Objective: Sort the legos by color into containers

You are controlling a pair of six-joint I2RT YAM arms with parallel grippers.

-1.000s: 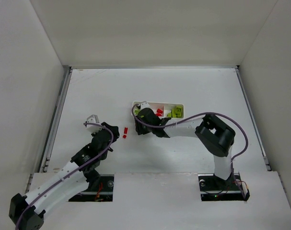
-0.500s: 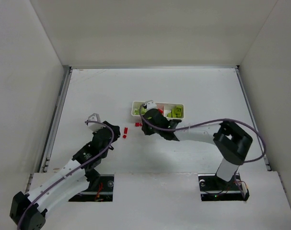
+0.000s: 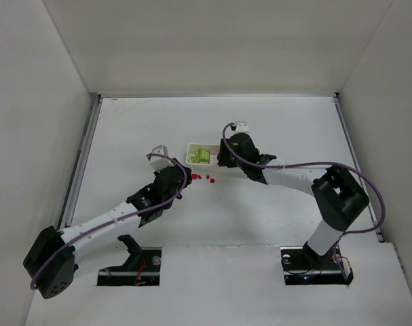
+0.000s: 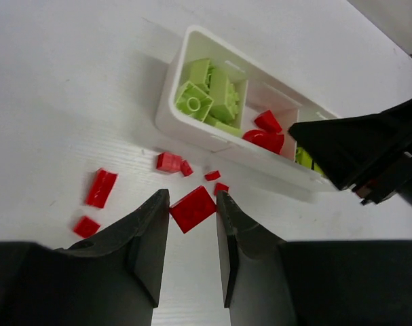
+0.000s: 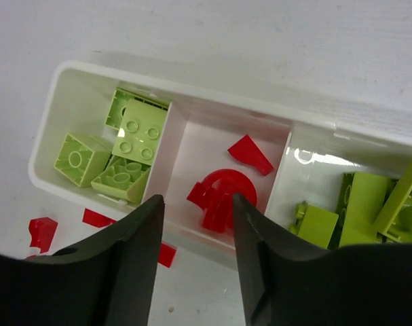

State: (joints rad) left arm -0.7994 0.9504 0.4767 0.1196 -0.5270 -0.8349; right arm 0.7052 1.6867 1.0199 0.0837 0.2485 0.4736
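Next, my left gripper will swing outward over the middle container [image 3: 214, 155] [image 4: 268, 112] and release the lego, as the red legos there lie to the gripper's right in the top view.
The white tray [image 4: 166, 115] holds lime-green legos [image 4: 209, 98] in its left container, red pieces [image 4: 265, 132] in the middle one, and more green legos [image 5: 368, 204] on the right. My left gripper [image 4: 190, 204] is just in front of the tray, shut on a flat red lego [image 4: 192, 208] pinched at its fingertips. Several small red legos [image 4: 101, 187] lie loose on the table beside it. My right gripper [image 5: 197, 204] hangs open over the middle container, above a red arch piece [image 5: 222, 197], holding nothing. In the top view the left gripper [image 3: 180, 178] and right gripper [image 3: 222, 157] flank the tray [image 3: 190, 151].
The right gripper's black fingers [image 4: 355, 149] reach over the tray's right half, close to my left gripper. White walls enclose the table on three sides. Red bits [image 3: 209, 181] lie between the two arms.
The left arm has reached up and right toward the tray. The right gripper has moved from the tray's left end to over its middle and opened wider again.
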